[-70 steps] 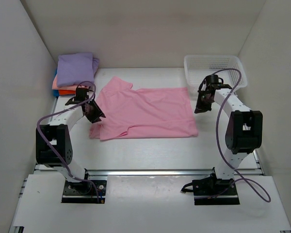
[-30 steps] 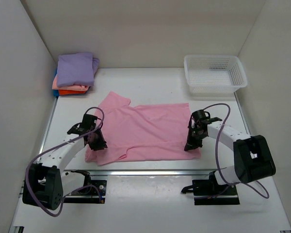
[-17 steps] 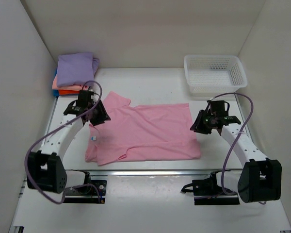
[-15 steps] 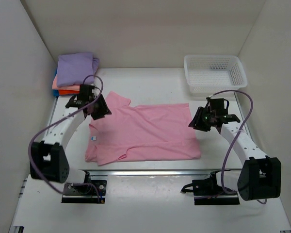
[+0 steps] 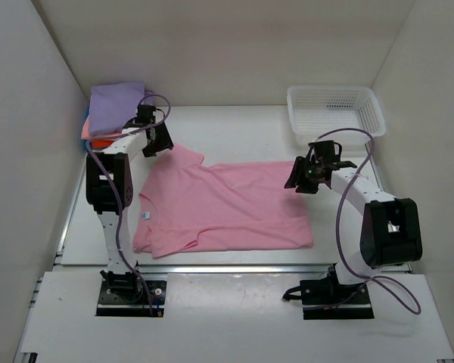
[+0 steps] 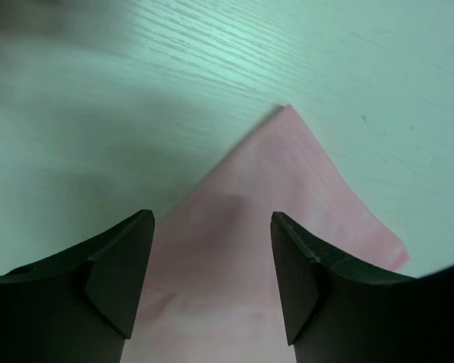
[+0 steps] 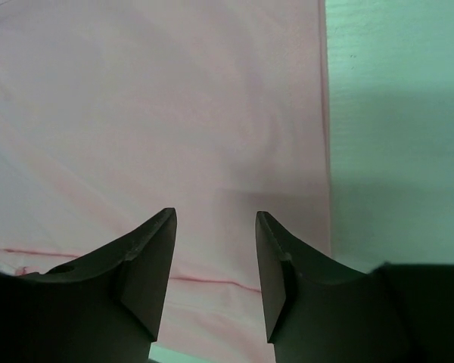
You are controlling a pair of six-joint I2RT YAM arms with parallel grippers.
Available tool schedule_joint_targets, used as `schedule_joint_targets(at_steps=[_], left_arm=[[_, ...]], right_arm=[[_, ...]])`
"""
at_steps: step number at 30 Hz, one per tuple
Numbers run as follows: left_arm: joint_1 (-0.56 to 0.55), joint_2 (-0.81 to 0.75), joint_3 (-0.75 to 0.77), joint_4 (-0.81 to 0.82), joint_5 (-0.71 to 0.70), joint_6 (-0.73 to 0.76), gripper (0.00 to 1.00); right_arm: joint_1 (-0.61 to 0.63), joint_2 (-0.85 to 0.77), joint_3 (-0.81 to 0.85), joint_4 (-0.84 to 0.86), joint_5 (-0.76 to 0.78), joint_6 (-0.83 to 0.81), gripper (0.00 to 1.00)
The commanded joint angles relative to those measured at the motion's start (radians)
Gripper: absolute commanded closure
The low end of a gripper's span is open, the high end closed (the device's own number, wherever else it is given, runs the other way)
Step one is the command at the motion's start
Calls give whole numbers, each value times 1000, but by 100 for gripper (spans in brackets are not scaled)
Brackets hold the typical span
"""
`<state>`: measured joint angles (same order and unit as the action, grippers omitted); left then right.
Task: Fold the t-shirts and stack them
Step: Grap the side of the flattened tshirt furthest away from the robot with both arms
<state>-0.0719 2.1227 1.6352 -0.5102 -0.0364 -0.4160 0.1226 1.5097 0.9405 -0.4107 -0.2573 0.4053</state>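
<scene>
The far sleeve's edge facing the stack (image 5: 169, 153) (image 6: 192, 206) runs right below my open, empty fingers, so my left gripper moves down onto that pink edge next.
A light pink t-shirt (image 5: 227, 203) lies spread flat in the middle of the table, its small white neck label (image 5: 144, 215) at the left. My left gripper (image 5: 159, 144) hovers open over the shirt's far left sleeve corner (image 6: 287, 174); in the left wrist view the gripper (image 6: 212, 227) has pink cloth below it and nothing between the fingers. My right gripper (image 5: 297, 179) is open above the far right corner. In the right wrist view the gripper (image 7: 216, 219) sits just inside the shirt's right edge (image 7: 323, 136). Folded t-shirts (image 5: 115, 108), lavender on top of salmon and orange, are stacked at the back left.
A white mesh basket (image 5: 334, 112) stands at the back right, beyond the right arm. White walls enclose the table on the left, back and right. A metal rail (image 5: 234, 267) runs along the near edge, just below the shirt's near hem.
Both grippers opened and let go of the shirt's near corners, then swung away from me to its far corners. The shirt stays where it was dragged, near the front rail.
</scene>
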Motion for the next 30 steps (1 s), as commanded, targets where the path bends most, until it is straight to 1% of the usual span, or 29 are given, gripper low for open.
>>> schedule_joint_targets(at_steps=[1, 5, 7, 9, 10, 12, 13, 14, 17, 21, 24, 26, 30], left_arm=[[-9, 20, 64, 6, -77, 72, 25], [-20, 75, 112, -36, -48, 80, 24], [-26, 94, 110, -39, -30, 75, 24], [-23, 91, 110, -34, 18, 68, 32], [-31, 88, 95, -28, 24, 66, 45], [-28, 79, 81, -5, 33, 46, 82], [-23, 72, 72, -10, 56, 43, 90], [-17, 74, 65, -1, 64, 37, 100], [-11, 48, 46, 4, 95, 31, 100], [-11, -4, -35, 56, 105, 28, 100], [-14, -21, -69, 76, 113, 28, 100], [-11, -21, -77, 68, 104, 29, 100], [-17, -7, -64, 64, 128, 19, 100]], right_arm=[[-12, 39, 64, 42, 27, -42, 56], [-11, 76, 92, 52, 53, -46, 55], [-15, 113, 104, 67, 62, -31, 55], [-31, 164, 133, 87, 98, -17, 54], [-37, 178, 141, 82, 108, -4, 54], [-43, 214, 167, 95, 144, 15, 52], [-41, 222, 187, 95, 162, 17, 52], [-38, 240, 192, 89, 180, 33, 52], [-26, 279, 230, 107, 237, 67, 50], [-12, 308, 251, 166, 329, 141, 51], [-15, 339, 270, 202, 342, 177, 50], [-18, 372, 305, 191, 329, 179, 50], [-26, 469, 412, 130, 317, 153, 50]])
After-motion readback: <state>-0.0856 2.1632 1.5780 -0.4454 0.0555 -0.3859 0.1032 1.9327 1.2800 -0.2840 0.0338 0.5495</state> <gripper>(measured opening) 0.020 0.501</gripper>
